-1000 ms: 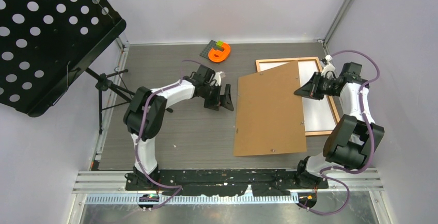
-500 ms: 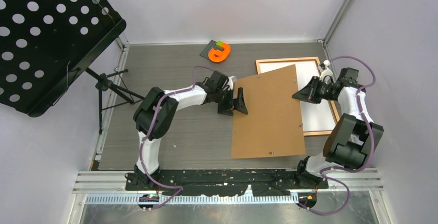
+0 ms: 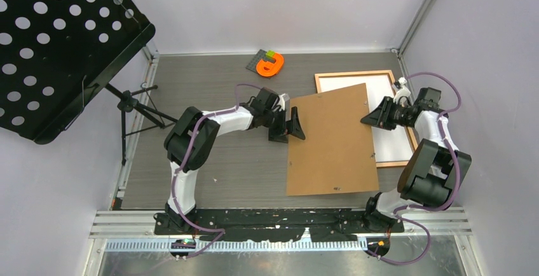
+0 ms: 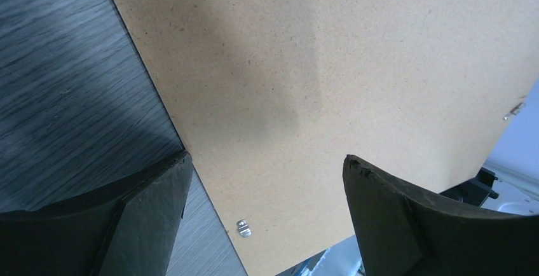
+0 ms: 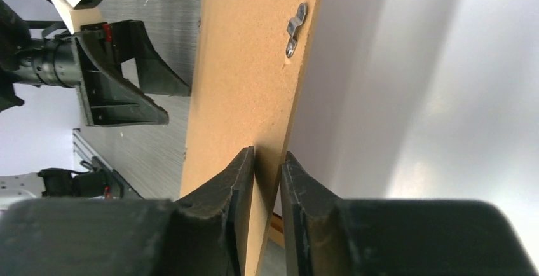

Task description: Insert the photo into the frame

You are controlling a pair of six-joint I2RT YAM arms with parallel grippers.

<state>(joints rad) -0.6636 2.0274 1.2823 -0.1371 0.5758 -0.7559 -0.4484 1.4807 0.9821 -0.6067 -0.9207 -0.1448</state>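
Observation:
My right gripper pushes slightly farther over the board toward my left gripper next. Then it closes on the board's lifted edge (image 5: 272, 160), since its open fingers already straddle it.
The light wooden frame (image 3: 353, 73) lies at the right of the table. Inside it lies the photo (image 3: 391, 144), white back up. A brown backing board (image 3: 330, 139) lies slanted across the frame's left part and the table. My right gripper (image 3: 372, 118) straddles the board's right edge. In the right wrist view its jaws (image 5: 268, 161) stand slightly open, with a thin gap between one finger and the board (image 5: 248, 66). My left gripper (image 3: 291, 126) is wide open at the board's left edge, one finger over the board (image 4: 330, 66) and one over the table.
An orange part on green bricks (image 3: 270, 65) sits at the back. A black perforated music stand (image 3: 57, 41) on a tripod (image 3: 136, 107) stands at the left. Grey walls close in the table on three sides.
The left gripper has moved right to the board's left edge. The board has swung slightly and settled lower. The right jaws have eased apart on the board's edge.

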